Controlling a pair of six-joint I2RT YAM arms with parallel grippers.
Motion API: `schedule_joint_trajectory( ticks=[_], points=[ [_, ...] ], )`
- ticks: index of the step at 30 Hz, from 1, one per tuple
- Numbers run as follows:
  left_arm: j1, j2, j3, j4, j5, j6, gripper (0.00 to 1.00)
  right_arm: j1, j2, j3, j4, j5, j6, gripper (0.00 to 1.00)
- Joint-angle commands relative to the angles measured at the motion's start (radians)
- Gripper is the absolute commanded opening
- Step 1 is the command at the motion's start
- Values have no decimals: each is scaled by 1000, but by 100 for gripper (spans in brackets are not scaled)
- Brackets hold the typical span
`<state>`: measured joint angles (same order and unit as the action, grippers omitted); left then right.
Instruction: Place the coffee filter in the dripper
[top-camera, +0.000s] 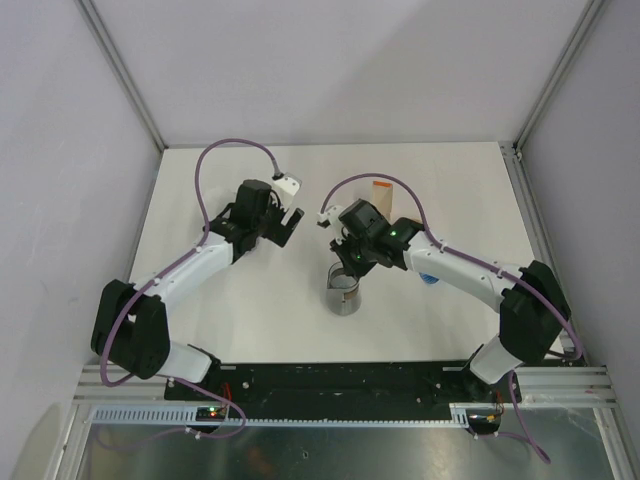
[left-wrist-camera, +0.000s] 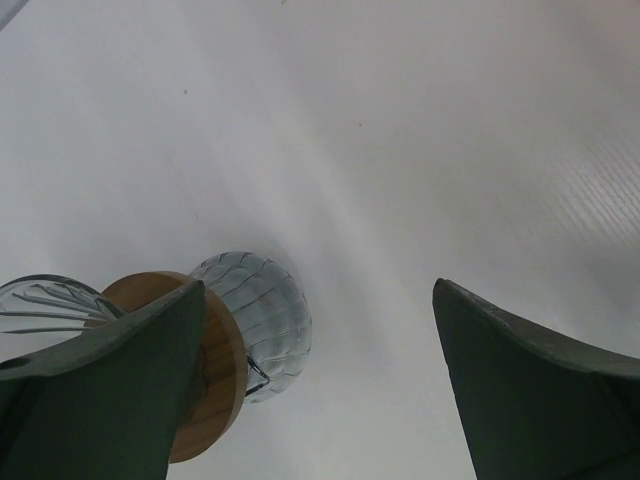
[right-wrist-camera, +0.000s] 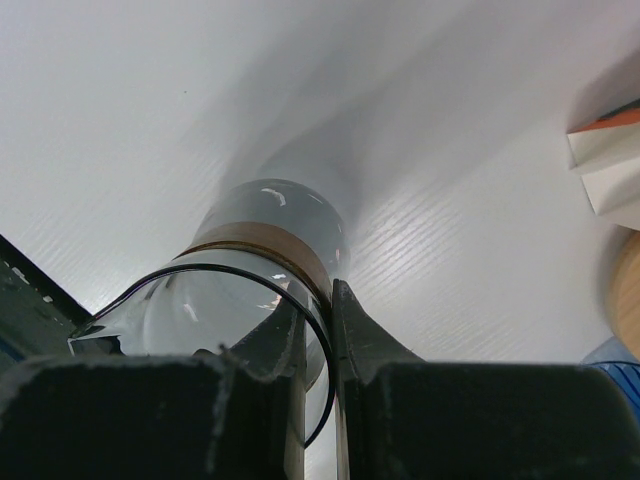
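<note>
The glass jug (top-camera: 343, 292) should go outward next, away from the black front bar, because the tabletop is bare that way. My right gripper will move it by its rim and let it go.
The glass jug (top-camera: 343, 292) with a wooden collar stands upright mid-table. My right gripper (top-camera: 350, 262) is shut on its rim: in the right wrist view one finger is inside the glass (right-wrist-camera: 230, 300) and the other outside, with the gripper (right-wrist-camera: 318, 292) pinching the wall. The coffee filter (top-camera: 384, 195), folded white and tan paper, lies on the table behind the right arm; it also shows in the right wrist view (right-wrist-camera: 608, 165). My left gripper (top-camera: 290, 222) is open and empty, left of the jug. In the left wrist view (left-wrist-camera: 320, 285) the dripper (left-wrist-camera: 255, 315) sits partly behind the left finger.
The white table (top-camera: 230, 300) is walled by grey panels and metal posts. In the right wrist view a round wooden piece (right-wrist-camera: 628, 290) and something blue (right-wrist-camera: 615, 350) sit at the right edge. The black front rail (top-camera: 330, 380) runs by the arm bases.
</note>
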<state>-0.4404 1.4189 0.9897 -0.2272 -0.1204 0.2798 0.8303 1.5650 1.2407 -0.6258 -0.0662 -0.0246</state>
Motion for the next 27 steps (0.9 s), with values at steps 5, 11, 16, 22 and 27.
schedule_joint_trajectory(
  ticks=[5, 11, 16, 22, 27],
  points=[
    [8, -46, 26, 17, 2, -21, 100, 6, 41, 1, 78, -65, -58, 0],
    [8, -49, 24, 18, -1, -17, 100, 8, 59, 0, 79, -63, -67, 3],
    [8, -49, 23, 17, 0, -15, 100, 10, 72, -2, 78, -57, -66, 10],
    [8, -50, 22, 17, 3, -13, 100, 12, 69, -3, 82, -53, -67, 19],
    [8, -50, 21, 19, 3, -12, 100, 12, 54, -3, 83, -47, -64, 26]
  ],
)
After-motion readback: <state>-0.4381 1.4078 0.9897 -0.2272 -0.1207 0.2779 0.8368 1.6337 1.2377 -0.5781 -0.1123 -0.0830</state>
